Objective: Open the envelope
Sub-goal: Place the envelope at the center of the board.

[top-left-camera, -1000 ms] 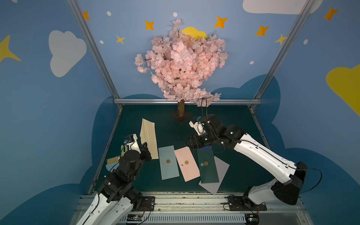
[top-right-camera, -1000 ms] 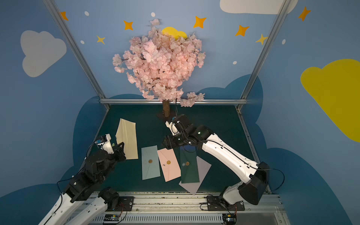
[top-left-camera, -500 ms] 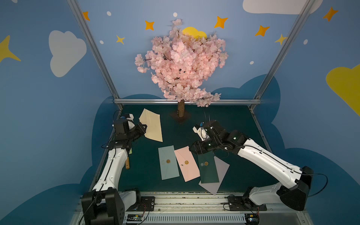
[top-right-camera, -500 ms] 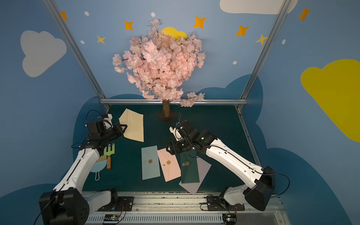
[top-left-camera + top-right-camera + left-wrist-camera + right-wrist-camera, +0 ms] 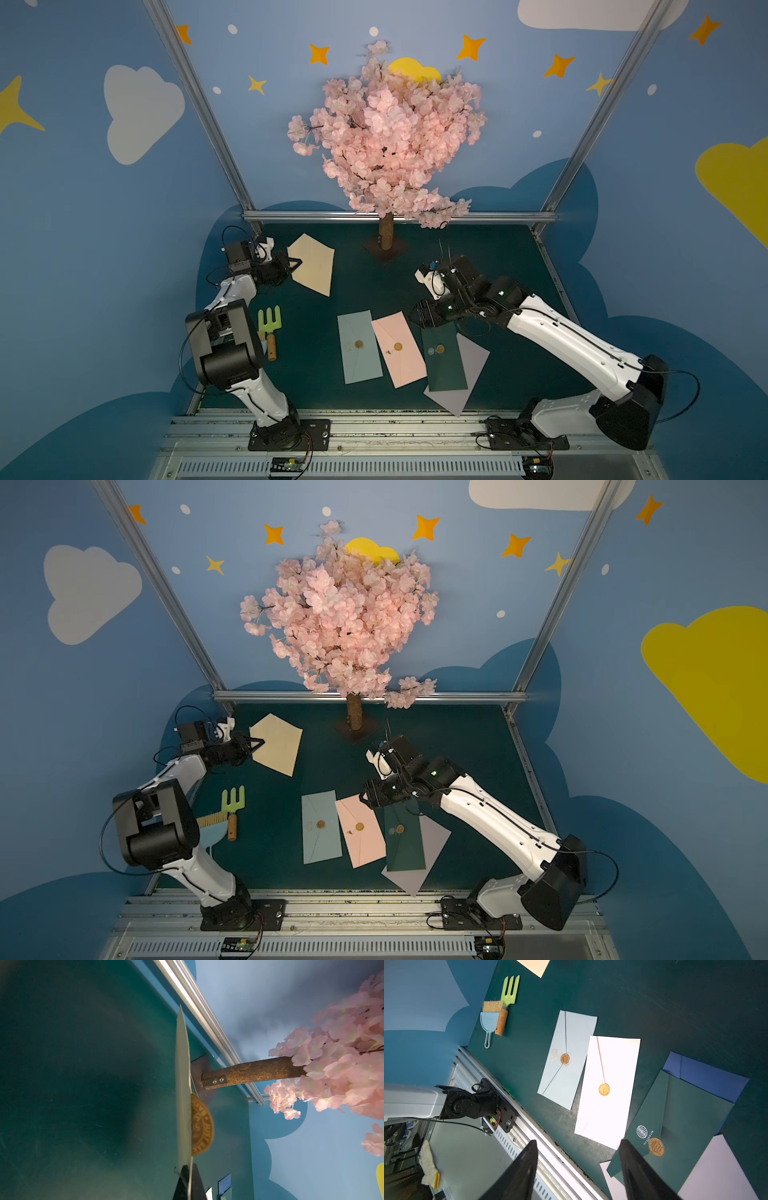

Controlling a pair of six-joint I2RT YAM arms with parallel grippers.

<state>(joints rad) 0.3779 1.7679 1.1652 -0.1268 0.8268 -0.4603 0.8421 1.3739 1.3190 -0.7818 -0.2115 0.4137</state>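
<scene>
The cream envelope's corner goes back and down with my left gripper toward the bare mat beyond the light blue envelope next. It comes free there, since that space lies clear.
A cream envelope point(image 5: 313, 270) point(image 5: 278, 744) hangs over the back left of the mat, with my left gripper point(image 5: 296, 264) point(image 5: 259, 742) shut on one corner. The left wrist view shows it edge-on point(image 5: 182, 1084) with a round gold seal point(image 5: 200, 1128) on one face, pinched by that gripper point(image 5: 189, 1180). My right gripper point(image 5: 417, 318) point(image 5: 578, 1142) stands open and empty above the far end of a dark green envelope point(image 5: 444, 357) point(image 5: 679, 1115). That one lies sealed on a lavender envelope point(image 5: 471, 374).
A light blue envelope point(image 5: 359, 347) and a pink envelope point(image 5: 399, 349) lie sealed beside the green one. The blossom tree's trunk point(image 5: 386, 232) stands at the back middle. A green garden fork point(image 5: 269, 328), a brush and a dustpan point(image 5: 489, 1022) lie at the left edge.
My left arm has swung from the front left to the back left, carrying and turning the cream envelope. My right arm has drawn back a little toward the green envelope, jaws unchanged.
</scene>
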